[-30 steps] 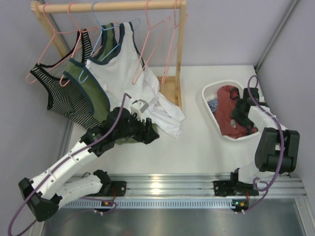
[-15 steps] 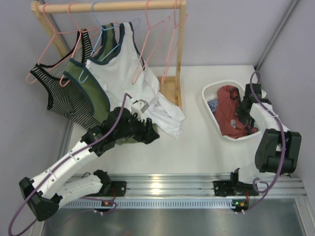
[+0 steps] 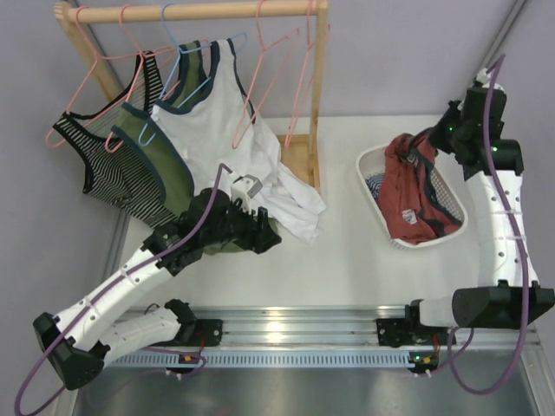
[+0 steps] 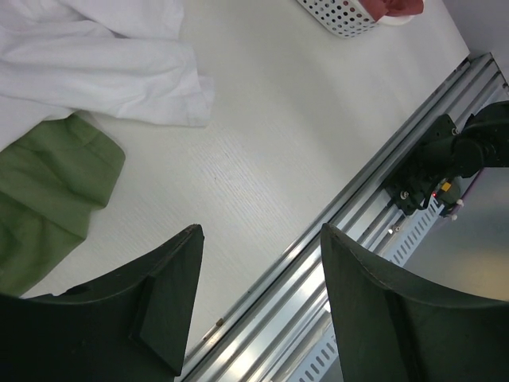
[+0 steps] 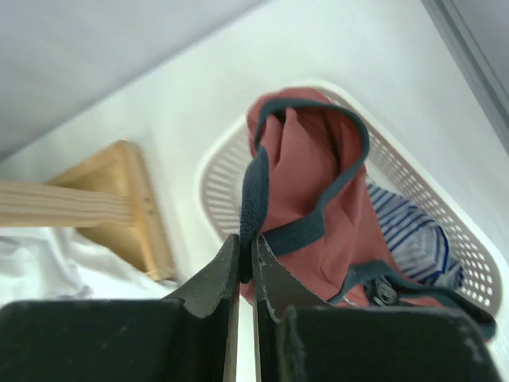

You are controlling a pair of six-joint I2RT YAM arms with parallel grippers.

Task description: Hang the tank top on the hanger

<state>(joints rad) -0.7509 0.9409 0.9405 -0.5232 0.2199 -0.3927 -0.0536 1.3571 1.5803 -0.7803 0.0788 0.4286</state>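
Observation:
The bare part of the tabletop is clear. Next, my right gripper will swing to the left in the top view, back over that bare part, and let go of the tank top.
The rust-red tank top (image 3: 411, 186) hangs half lifted out of the white basket (image 3: 369, 162) at the right of the table. My right gripper (image 3: 424, 142) is shut on its navy trim at the top. In the right wrist view the tank top (image 5: 306, 171) hangs from the trim strap pinched between the closed fingertips of my right gripper (image 5: 246, 239). Two empty pink hangers (image 3: 267, 80) hang at the right end of the wooden rail. My left gripper (image 3: 265, 234) is open and empty over the table, shown in the left wrist view (image 4: 262, 232).
A wooden rack (image 3: 208, 10) holds a white tank top (image 3: 217, 121) on a light blue hanger, an olive-green one (image 3: 160, 160) and a striped one (image 3: 104, 165). A blue-striped garment (image 5: 409, 231) lies in the basket (image 5: 213, 175). A metal rail (image 3: 286, 325) runs along the near edge.
My right arm has risen and swung back from inside the basket, pulling the rust-red tank top up by its navy trim. The left arm has not moved.

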